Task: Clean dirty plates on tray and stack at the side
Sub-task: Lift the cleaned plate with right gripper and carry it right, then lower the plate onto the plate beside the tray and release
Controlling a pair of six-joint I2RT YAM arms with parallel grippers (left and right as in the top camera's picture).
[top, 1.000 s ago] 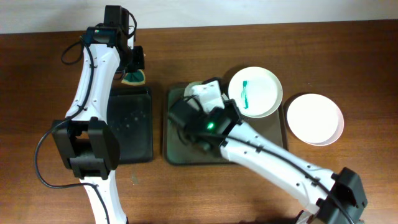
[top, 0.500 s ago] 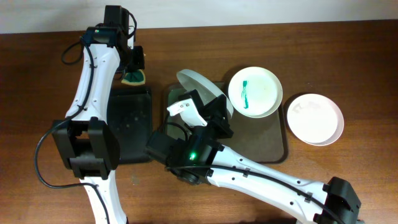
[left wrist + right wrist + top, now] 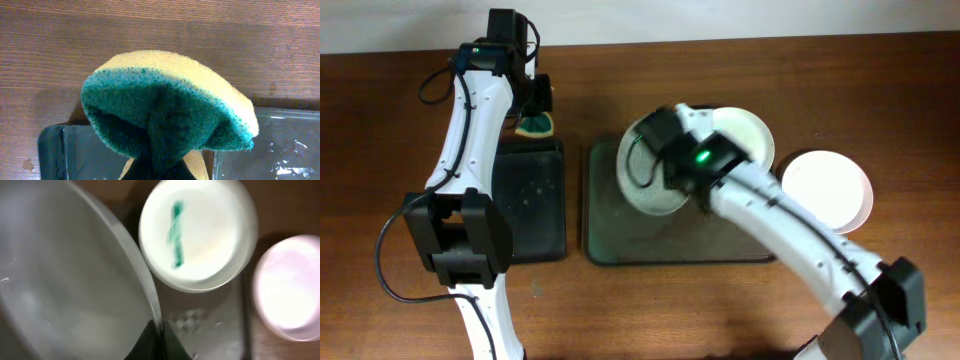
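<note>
The clean plate [image 3: 291, 287] beside the tray [image 3: 826, 191] is below my right gripper and to its right in the overhead view, so I will swing over there and lower my plate onto it.
My right gripper [image 3: 160, 332] is shut on the rim of a white plate [image 3: 65, 280], held tilted above the left half of the dark olive-grey tray [image 3: 610, 235]; overhead the plate [image 3: 642, 175] is blurred. A second plate with a green smear [image 3: 745, 135] lies on the tray's far right and also shows in the right wrist view [image 3: 197, 235]. A third, clean plate [image 3: 825, 190] sits on the table right of the tray. My left gripper [image 3: 535, 105] is shut on a yellow-and-green sponge [image 3: 170, 112], held above the table behind the black tray.
A smaller black tray [image 3: 528, 200] lies left of the olive tray, under my left arm. Bare wooden table [image 3: 400, 150] surrounds both trays.
My right wrist has swung from the tray's front left to its far middle, tilting the gripped plate nearly in place. The left arm and sponge have not moved.
</note>
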